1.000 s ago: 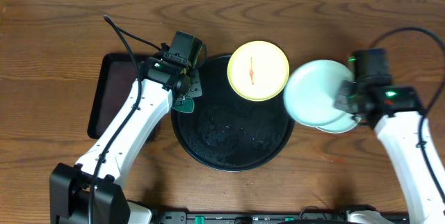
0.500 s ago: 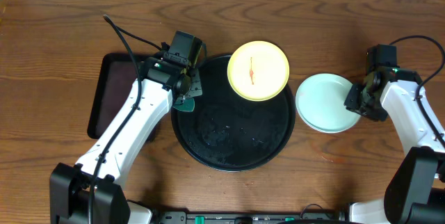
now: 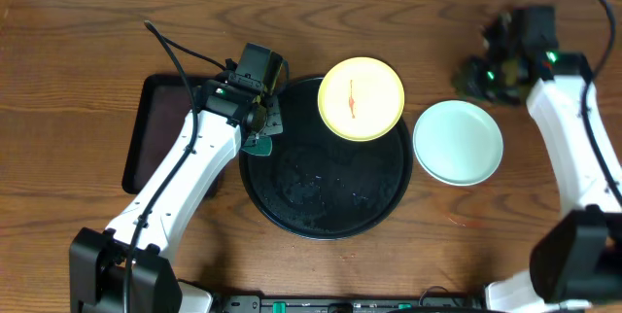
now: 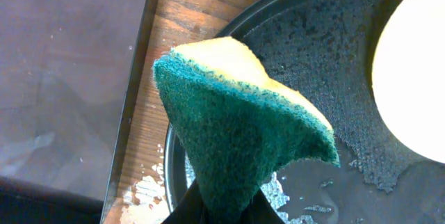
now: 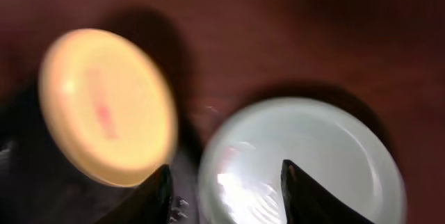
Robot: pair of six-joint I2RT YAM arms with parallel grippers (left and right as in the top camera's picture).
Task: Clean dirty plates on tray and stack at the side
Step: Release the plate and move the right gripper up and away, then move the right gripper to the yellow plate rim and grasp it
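The yellow plate has a red smear, so I will lower my right gripper next toward the round tray (image 3: 292, 196), onto the yellow plate's rim (image 3: 400, 98) facing the mint stack.
A pale yellow plate (image 3: 361, 98) with a thin red smear rests on the far rim of the round black tray (image 3: 292, 196); it also shows in the right wrist view (image 5: 108, 106). Pale mint-blue plates (image 3: 458, 142) sit stacked on the table right of the tray, also in the right wrist view (image 5: 306, 161). My left gripper (image 3: 260, 138) is shut on a green and yellow sponge (image 4: 236, 130) over the tray's left edge (image 4: 208, 57). My right gripper (image 3: 476, 77) is open and empty, raised behind the mint stack.
A dark rectangular tray (image 3: 155, 138) lies left of the round tray, also in the left wrist view (image 4: 62, 78). The round tray's surface is wet with soapy foam (image 4: 334, 64). A small red speck (image 3: 465, 223) lies on the wood in front of the mint plates.
My right gripper set the mint plate down onto the stack, let go, and rose away toward the far side. The left arm has not moved.
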